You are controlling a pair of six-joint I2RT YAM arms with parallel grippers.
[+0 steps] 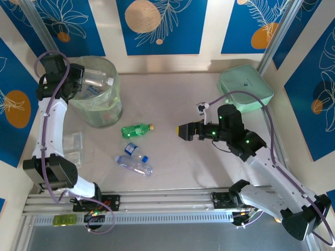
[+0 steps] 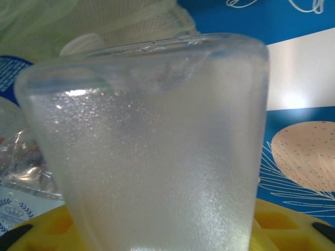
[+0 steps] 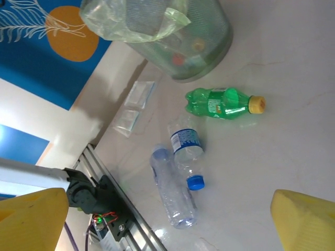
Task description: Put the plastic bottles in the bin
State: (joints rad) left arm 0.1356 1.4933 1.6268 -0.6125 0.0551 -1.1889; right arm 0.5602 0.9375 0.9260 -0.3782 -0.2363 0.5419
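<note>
My left gripper will next lower a little at the bin's rim and let go of the bottle into the bin's opening (image 1: 99, 86) below the fingers. The bottle's white end with the cap already hangs inside.
The bin (image 1: 104, 112), translucent with a pale green bag, stands at the back left and also shows in the right wrist view (image 3: 209, 39). My left gripper (image 1: 82, 79) is at its rim, over the opening. It is shut on a clear frosted bottle (image 2: 157, 157), whose white-capped end (image 1: 102, 81) hangs inside the bin; yellow fingers (image 2: 296, 225) flank it. On the table lie a green bottle (image 1: 136, 129) (image 3: 220, 102) with a yellow-orange cap, a clear blue-labelled bottle (image 1: 135, 151) (image 3: 186, 146) and a plain clear bottle (image 1: 135, 166) (image 3: 172, 193). My right gripper (image 1: 184, 130) hovers open to their right.
A flat mint-green case (image 1: 246, 86) lies at the back right. Clear flat plastic pieces (image 1: 73, 146) (image 3: 135, 102) rest near the left wall. An aluminium rail (image 1: 157, 201) runs along the front edge. More bottles lie inside the bin.
</note>
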